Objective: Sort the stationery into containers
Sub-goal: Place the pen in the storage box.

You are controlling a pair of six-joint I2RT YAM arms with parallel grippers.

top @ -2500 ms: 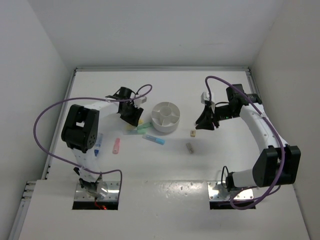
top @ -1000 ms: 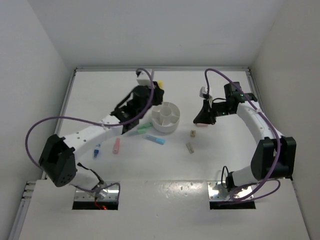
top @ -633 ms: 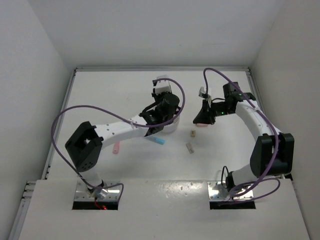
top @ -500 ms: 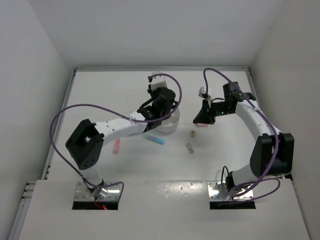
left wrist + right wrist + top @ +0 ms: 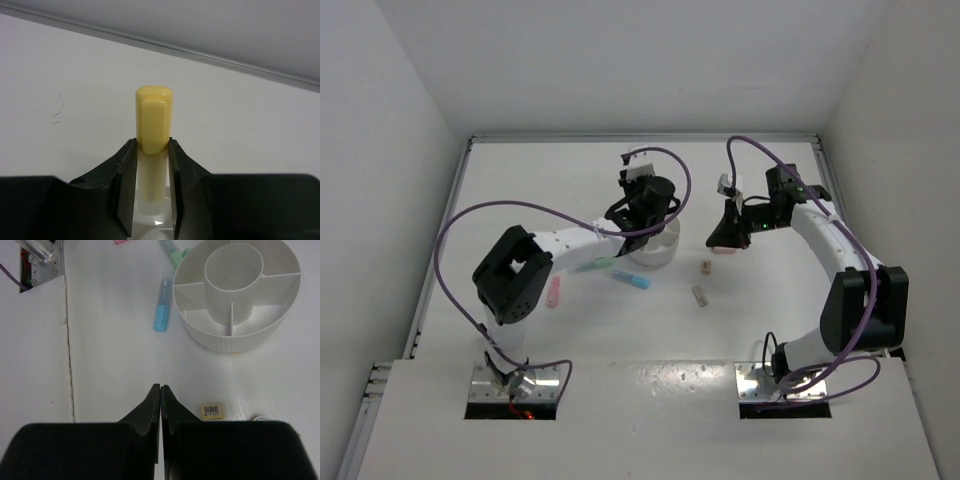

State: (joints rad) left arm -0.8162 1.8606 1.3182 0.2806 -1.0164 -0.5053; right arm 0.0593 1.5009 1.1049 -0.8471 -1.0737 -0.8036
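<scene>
I will move my left gripper down first, to get the bottom end of the yellow marker into a section of the organiser.
My left gripper is shut on a yellow marker, which stands upright between the fingers. In the top view the left gripper hovers over the round white organiser and hides most of it. My right gripper is shut and empty, to the right of the organiser, whose compartments look empty. It also shows in the top view. A light blue marker and a green marker lie beside the organiser. A tan eraser lies near my right fingertips.
In the top view a green marker, a light blue marker and a pink marker lie left of and below the organiser. A tan eraser and a grey eraser lie right of it. White walls enclose the table.
My left arm has lifted the yellow marker from the table left of the organiser and swung it right, over the organiser. My right arm has barely moved.
</scene>
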